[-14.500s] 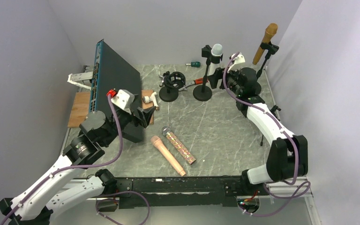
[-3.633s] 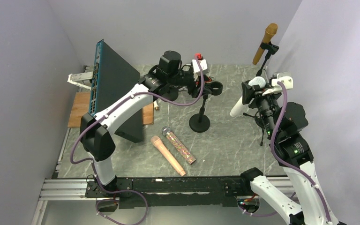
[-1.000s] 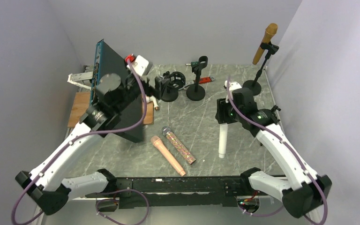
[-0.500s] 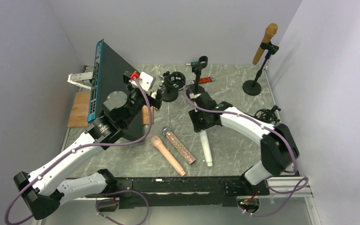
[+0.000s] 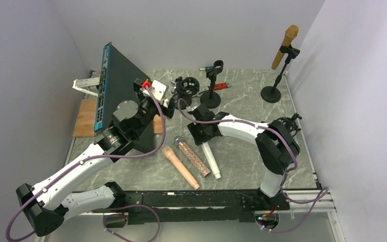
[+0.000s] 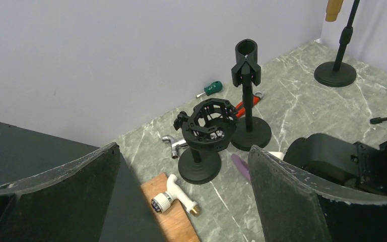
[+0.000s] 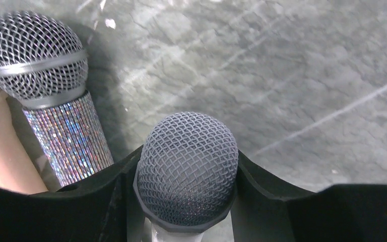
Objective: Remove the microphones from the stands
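The white microphone's body already slants low over bare table, so I should lower my right gripper slightly and shift toward the glitter microphone to release the white one's head.
My right gripper (image 5: 200,132) is shut on the grey mesh head of a white microphone (image 5: 211,161), whose body slants low over the table toward the near edge. In the right wrist view the head (image 7: 186,176) sits between both fingers of the gripper (image 7: 185,151). The empty black stand (image 5: 211,80) stands at the back, its clip (image 6: 246,58) open and bare. My left gripper (image 5: 169,105) is open and empty, facing that stand (image 6: 247,96) from a distance. A gold microphone (image 5: 287,45) stays clipped in a second stand at the back right.
A glitter microphone (image 5: 194,156) and a pink microphone (image 5: 180,166) lie just left of the white one. A shock-mount stand (image 5: 184,91), a screwdriver, a red-handled wrench, a tap on a wooden board (image 6: 174,194) and a tilted blue panel (image 5: 118,96) are at the back left.
My right gripper has carried the white microphone leftward and lower, to beside the glitter microphone. The left arm has shifted only slightly.
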Tool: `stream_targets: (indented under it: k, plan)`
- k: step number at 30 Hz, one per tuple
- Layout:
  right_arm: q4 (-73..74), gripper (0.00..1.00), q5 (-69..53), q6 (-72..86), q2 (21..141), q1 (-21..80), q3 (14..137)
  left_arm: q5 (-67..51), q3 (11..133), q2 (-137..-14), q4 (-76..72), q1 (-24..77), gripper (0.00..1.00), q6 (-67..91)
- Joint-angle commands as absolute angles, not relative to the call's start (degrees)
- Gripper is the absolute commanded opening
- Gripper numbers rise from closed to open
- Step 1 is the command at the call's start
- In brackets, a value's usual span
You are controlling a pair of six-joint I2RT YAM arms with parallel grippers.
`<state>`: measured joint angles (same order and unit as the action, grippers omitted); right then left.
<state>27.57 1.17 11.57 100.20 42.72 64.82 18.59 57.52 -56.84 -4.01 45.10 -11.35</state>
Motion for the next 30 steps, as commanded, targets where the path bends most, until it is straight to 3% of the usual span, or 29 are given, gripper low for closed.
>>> stream_targets:
  k: [1, 17, 24, 30]
  plan:
    - [21.9, 0.1, 1.9, 12.6, 102.8, 44.5, 67.1, 19.4, 57.6, -56.1, -7.3, 45.4, 0.99, -12.4]
    - [18.6, 0.51, 5.8, 15.6, 104.7, 46.5, 65.8, 19.3, 57.0, -57.7, -7.8, 45.4, 0.99, -13.7]
    - [18.6, 0.63, 6.4, 16.3, 102.8, 46.7, 65.2, 19.1, 57.1, -58.5, -7.6, 45.4, 0.99, -13.8]
    - [18.0, 0.66, 5.4, 16.6, 101.8, 46.8, 65.1, 19.5, 57.0, -58.9, -7.8, 45.3, 0.99, -14.0]
